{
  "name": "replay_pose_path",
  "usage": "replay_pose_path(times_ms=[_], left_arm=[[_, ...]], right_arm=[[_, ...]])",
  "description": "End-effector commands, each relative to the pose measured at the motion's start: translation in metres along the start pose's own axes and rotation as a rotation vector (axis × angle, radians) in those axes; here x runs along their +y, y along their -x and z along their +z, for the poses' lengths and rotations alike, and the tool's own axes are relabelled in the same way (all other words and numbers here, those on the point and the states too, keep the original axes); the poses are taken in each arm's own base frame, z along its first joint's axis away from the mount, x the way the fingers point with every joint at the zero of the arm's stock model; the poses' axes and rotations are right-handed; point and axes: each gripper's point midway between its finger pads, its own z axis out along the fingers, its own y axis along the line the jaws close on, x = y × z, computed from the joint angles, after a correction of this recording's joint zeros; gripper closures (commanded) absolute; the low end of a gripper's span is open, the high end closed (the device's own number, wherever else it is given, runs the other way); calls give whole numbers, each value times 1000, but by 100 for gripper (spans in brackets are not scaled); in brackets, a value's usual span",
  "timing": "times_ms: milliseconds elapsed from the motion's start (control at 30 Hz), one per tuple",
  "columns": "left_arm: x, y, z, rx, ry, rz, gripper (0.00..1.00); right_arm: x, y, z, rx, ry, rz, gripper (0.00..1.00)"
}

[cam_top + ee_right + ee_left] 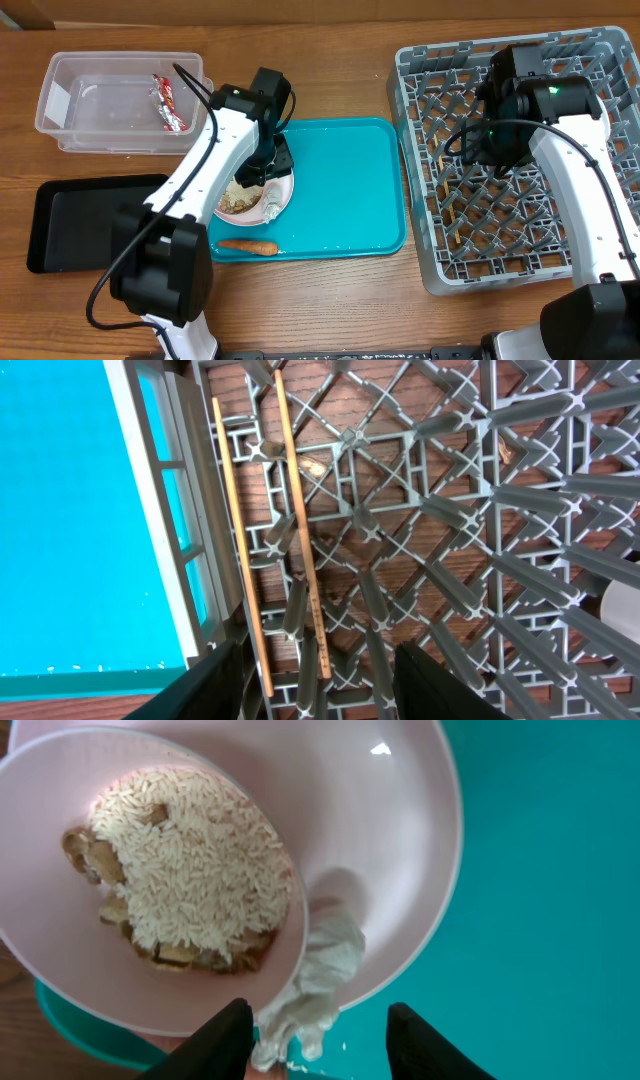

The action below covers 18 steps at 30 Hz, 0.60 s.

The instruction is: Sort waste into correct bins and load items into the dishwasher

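I will lower my left gripper with its fingers open onto the white bowl's rim (262, 198) (303, 942) beside the tissue wad, because that part of the bowl's rim is below the gripper.
A white bowl (60, 920) holding beige-white food scraps (190, 860) rests in a larger white dish (410, 830) on the left of the teal tray (340, 190). A white tissue wad (320, 970) hangs over the dish's rim. My left gripper (320, 1045) is open just above it, the wad close to the left finger. An orange carrot (248, 246) lies on the tray's front edge. The red-and-silver wrapper (168, 103) lies in the clear tub (70, 100). My right gripper (320, 680) is open over the grey dish rack (590, 250), where two chopsticks (298, 530) lie flat.
The black tray (90, 225) sits at the left, in front of the clear tub. A white rounded object (625, 610) shows at the right edge of the right wrist view. Rice grains are scattered on the teal tray near the dish.
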Motion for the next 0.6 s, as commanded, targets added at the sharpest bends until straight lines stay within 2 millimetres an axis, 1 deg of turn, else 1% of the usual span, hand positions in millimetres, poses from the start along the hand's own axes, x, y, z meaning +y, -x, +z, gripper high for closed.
replay_pose_path(times_ms=[0,100,133,200,233,267,333,433,500,567], left_arm=[[7,1,19,2,51,-52,53],[7,10,32,-21,78,-51,52],[4,13,42,-17,81,-51,54],[3,12,51,1,88,-50,71],[3,11,53,9,86,-50,91],[2,10,52,11,82,-50,96],[2,13,49,0,76,-53,96],[4,18,37,-9,68,-63,96],[6,20,22,-10,67,-69,96],[6,24,2,-26,54,-58,96]], right_arm=[[3,5,-11,-38,14,3,49],[3,5,-11,-38,14,3,49],[3,5,-11,-37,14,3,49],[3,4,-11,-35,14,3,49],[3,4,-11,-33,13,2,50],[2,3,-11,-30,13,2,49],[2,3,-11,-29,13,2,49],[2,3,-11,-29,13,2,49],[2,3,-11,-30,13,2,49],[2,3,-11,-30,13,2,50]])
